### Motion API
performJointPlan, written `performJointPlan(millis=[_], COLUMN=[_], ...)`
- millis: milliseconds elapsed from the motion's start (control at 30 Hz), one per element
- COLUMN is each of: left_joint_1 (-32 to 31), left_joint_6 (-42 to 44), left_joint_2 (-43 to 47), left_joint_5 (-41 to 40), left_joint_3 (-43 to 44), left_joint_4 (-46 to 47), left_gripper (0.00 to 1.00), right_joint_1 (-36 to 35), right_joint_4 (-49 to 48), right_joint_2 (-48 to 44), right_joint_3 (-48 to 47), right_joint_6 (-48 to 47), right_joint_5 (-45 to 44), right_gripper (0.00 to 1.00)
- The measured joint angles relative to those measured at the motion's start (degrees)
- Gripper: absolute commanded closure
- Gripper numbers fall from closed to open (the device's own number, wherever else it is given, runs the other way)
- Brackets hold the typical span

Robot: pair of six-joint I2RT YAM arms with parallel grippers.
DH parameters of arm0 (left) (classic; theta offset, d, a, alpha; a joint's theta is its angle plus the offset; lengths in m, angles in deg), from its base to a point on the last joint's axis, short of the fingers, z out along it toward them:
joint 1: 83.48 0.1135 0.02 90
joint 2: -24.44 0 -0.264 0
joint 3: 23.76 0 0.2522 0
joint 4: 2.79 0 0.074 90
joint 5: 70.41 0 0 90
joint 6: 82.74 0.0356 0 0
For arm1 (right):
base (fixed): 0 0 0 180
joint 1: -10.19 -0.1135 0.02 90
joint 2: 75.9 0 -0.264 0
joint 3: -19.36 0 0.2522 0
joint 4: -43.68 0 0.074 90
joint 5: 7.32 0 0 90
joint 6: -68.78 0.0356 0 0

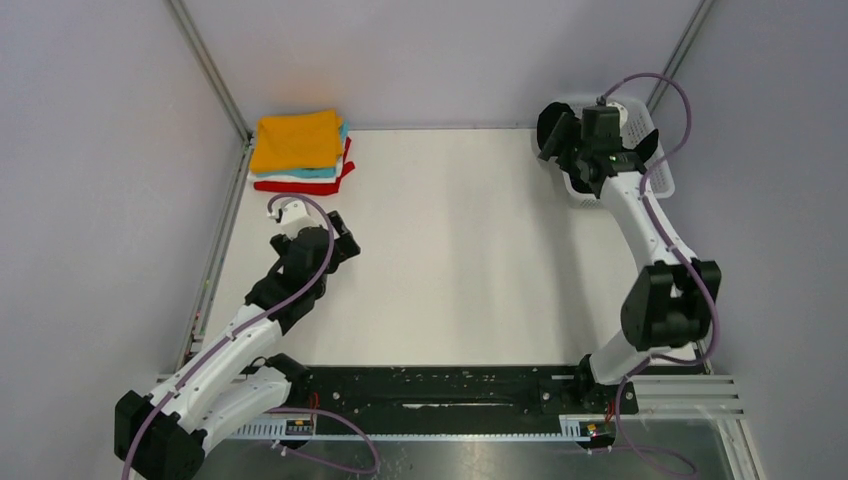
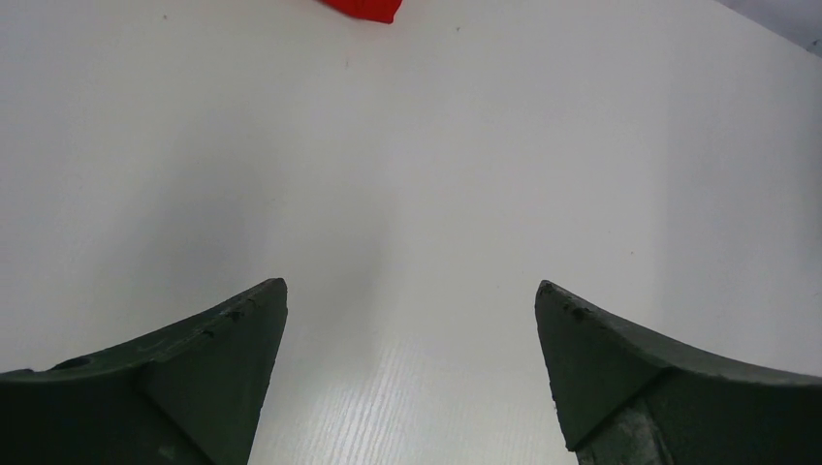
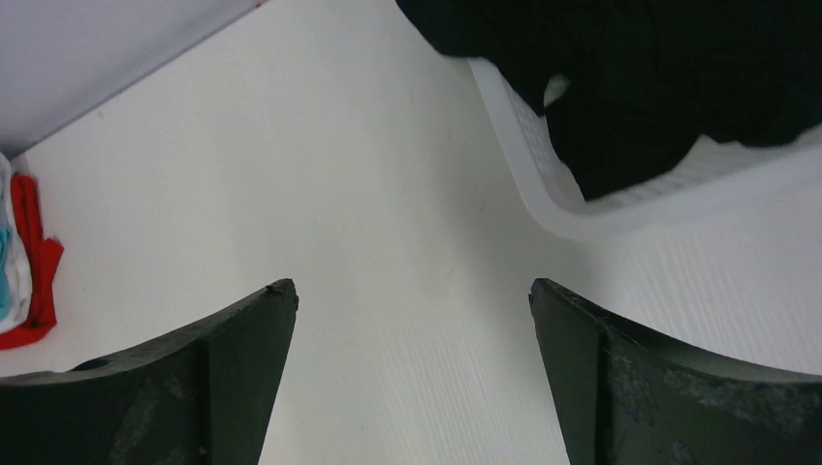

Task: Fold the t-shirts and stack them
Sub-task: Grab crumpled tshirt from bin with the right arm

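Observation:
The bunched black t-shirt (image 3: 640, 77) is in the basket (image 3: 620, 199) below my right gripper, toward the right in its wrist view, so my right gripper should next turn, go across the basket's rim and move down.
A stack of folded t-shirts sits at the table's far left corner, the orange one (image 1: 296, 139) on top, with teal, white and red (image 1: 305, 185) below. The red edge shows in the left wrist view (image 2: 365, 9) and in the right wrist view (image 3: 32, 266). The black t-shirt (image 3: 640, 68) lies bunched in the white mesh basket (image 3: 620, 199) at the far right and hangs over its rim. My left gripper (image 1: 340, 232) (image 2: 412, 320) is open and empty over bare table, just short of the stack. My right gripper (image 1: 556, 135) (image 3: 412, 310) is open and empty beside the basket's left side.
The basket (image 1: 655, 180) stands against the right wall at the far corner. Grey walls with metal posts close the table on the left, back and right. A black rail with cables runs along the near edge (image 1: 450, 390).

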Motion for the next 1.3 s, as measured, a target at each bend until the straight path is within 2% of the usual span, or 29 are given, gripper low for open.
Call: performJointPlan(millis=[167, 267, 433, 667, 1100, 1200, 1300], left_joint_1=[0.0, 0.0, 0.0, 0.0, 0.0, 0.0, 0.0], left_joint_6=[0.2, 0.5, 0.7, 0.8, 1.7, 1.9, 2.1], left_joint_2=[-1.4, -3.1, -6.1, -6.3, -6.7, -7.6, -8.4], left_joint_5=[-0.3, -0.3, -0.3, -0.5, -1.8, -2.1, -2.3], left_joint_3=[0.0, 0.4, 2.3, 2.6, 3.7, 4.2, 4.5], left_joint_4=[0.1, 0.3, 0.2, 0.1, -0.5, -1.2, -2.1], left_gripper=[0.01, 0.01, 0.01, 0.01, 0.01, 0.01, 0.01], right_joint_1=[4.3, 9.6, 15.1, 14.6, 14.1, 13.8, 13.6], right_joint_4=[1.6, 0.6, -3.0, -4.9, -5.2, -6.5, -7.9], right_joint_2=[12.6, 20.9, 28.2, 43.2, 58.8, 61.4, 63.3], right_joint_3=[-12.9, -20.2, -22.4, -34.4, -54.1, -56.3, -57.0], right_joint_6=[3.3, 10.0, 20.3, 32.7, 42.8, 44.4, 46.1], right_joint_5=[2.5, 6.5, 10.1, 15.1, 16.3, 16.3, 16.3], right_gripper=[0.01, 0.01, 0.01, 0.01, 0.03, 0.07, 0.18])
